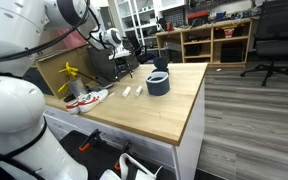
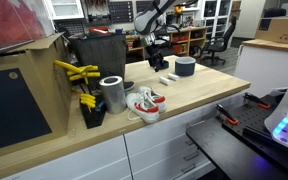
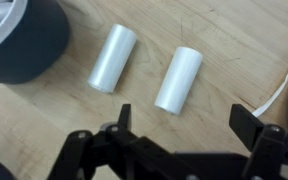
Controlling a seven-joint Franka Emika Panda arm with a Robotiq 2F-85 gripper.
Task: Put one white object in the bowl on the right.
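I will next lower my gripper's open fingers astride the free long sides of the white cylinder farther from the bowl and close them, since that cylinder is below my gripper.
Two small white cylinders lie side by side on the wooden table, one [image 3: 113, 57] nearer the bowl and one [image 3: 179, 78] just beyond my fingertips in the wrist view. They also show in both exterior views [image 1: 128, 91] [image 2: 167, 79]. The dark blue-grey bowl [image 1: 157, 83] [image 2: 185, 67] stands upright beside them; its wall fills the top left corner of the wrist view [image 3: 29, 40]. My gripper [image 3: 184, 120] [image 1: 125, 68] [image 2: 156, 62] hangs above the white cylinders, open and empty, touching nothing.
A pair of white-and-red sneakers [image 1: 87, 99] [image 2: 144, 103] sits near the table edge. A silver can [image 2: 112, 95], yellow-handled tools [image 2: 79, 72] and a dark box [image 2: 94, 50] stand by it. Shelves and office chairs are beyond the table.
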